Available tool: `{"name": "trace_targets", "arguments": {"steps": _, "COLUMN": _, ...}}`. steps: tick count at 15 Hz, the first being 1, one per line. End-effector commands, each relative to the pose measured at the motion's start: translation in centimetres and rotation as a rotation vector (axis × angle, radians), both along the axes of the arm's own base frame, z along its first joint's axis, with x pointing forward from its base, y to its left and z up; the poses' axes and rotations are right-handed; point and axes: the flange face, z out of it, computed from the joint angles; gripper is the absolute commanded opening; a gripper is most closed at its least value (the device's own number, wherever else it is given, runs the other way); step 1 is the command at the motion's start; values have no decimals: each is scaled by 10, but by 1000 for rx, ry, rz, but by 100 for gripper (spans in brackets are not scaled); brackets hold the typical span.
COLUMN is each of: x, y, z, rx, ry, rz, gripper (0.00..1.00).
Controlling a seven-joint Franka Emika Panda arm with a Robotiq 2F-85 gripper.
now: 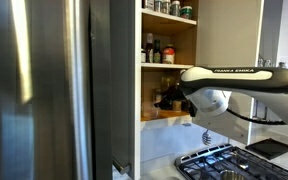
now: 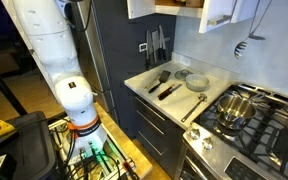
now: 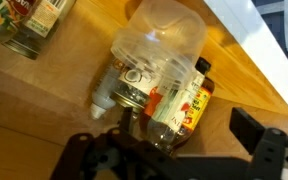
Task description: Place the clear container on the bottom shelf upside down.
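Observation:
Bottles face my gripper's fingers. My gripper needs to turn and move forward onto the clear container's rim [image 3: 183, 70] beyond it, toward the top of the wrist view.
The clear container [image 3: 164, 38], a see-through cylinder, stands on the pale-wood bottom shelf [image 3: 44, 105] among small bottles. A small white bottle [image 3: 104, 95] and labelled amber bottles [image 3: 182, 100] crowd against its near side. My gripper [image 3: 169, 140] is open just in front of them; its dark fingers [image 3: 256, 135] are wide apart and touch nothing. I cannot tell which way up the container stands. In an exterior view the arm [image 1: 234, 80] reaches into the cupboard at the bottom shelf [image 1: 154, 118], and the gripper [image 1: 168, 100] is inside it.
More bottles [image 3: 34, 20] stand further along the same board. Dark sauce bottles [image 1: 156, 50] fill the shelf above and tins [image 1: 174, 8] the top one. A steel fridge [image 1: 44, 90] flanks the cupboard. The gas hob [image 1: 224, 162] and a pot [image 2: 234, 108] lie below.

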Motion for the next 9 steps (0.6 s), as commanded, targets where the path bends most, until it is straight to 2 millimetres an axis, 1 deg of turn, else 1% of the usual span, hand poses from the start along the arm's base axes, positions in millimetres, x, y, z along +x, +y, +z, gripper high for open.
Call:
{"name": "trace_targets", "arguments": {"steps": 1, "x": 8, "y": 0, "z": 0, "rx": -171, "ry": -41, "rz": 89, "gripper": 100}}
{"name": "trace_targets", "arguments": {"steps": 3, "x": 12, "y": 1, "z": -4, "rx": -260, "ry": -62, "rz": 135, "gripper": 100}}
{"name": "trace_targets", "arguments": {"steps": 7, "x": 21, "y": 2, "z": -19, "rx": -445, "ry": -82, "rz": 212, "gripper": 100}}
{"name": "trace_targets", "arguments": {"steps": 9, "x": 23, "y": 3, "z": -23, "rx": -533, "ry": -103, "rz": 248, "gripper": 100}}
